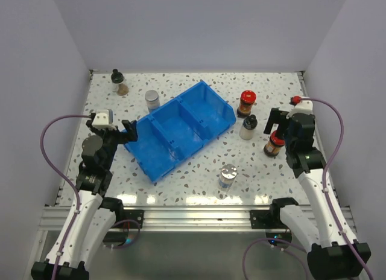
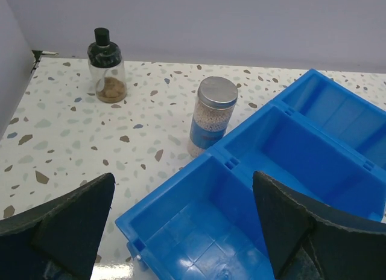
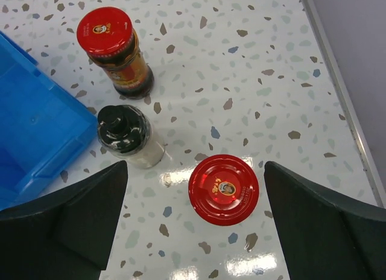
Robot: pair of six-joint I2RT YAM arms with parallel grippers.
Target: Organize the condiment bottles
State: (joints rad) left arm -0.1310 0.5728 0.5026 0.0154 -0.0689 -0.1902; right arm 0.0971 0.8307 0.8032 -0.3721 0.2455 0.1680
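Note:
My open left gripper moves outward next, then down onto the clear bottle's silver cap (image 1: 151, 95) (image 2: 218, 90). That is because the clear bottle still stands upright outside the blue bin's sections.
Six condiment bottles stand on the speckled table round a blue bin (image 1: 181, 128). A black-capped bottle (image 1: 118, 81) (image 2: 106, 69) and a silver-capped one (image 1: 152, 100) (image 2: 211, 114) stand at the back left. To the right are a red-capped bottle (image 1: 246, 103) (image 3: 114, 50), a black-capped one (image 1: 248, 127) (image 3: 125, 132) and a second red-capped one (image 1: 274, 143) (image 3: 223, 189). Another silver-capped bottle (image 1: 228, 176) stands near the front. My left gripper (image 1: 114, 132) (image 2: 183, 177) hangs open over the bin's nearest compartment. My right gripper (image 1: 282, 124) (image 3: 196, 165) is open above the second red cap, touching nothing.
The bin (image 2: 289, 147) (image 3: 36, 123) lies diagonally with three empty compartments. White walls close the table at the back and both sides. A raised metal edge (image 3: 344, 99) runs along the right side.

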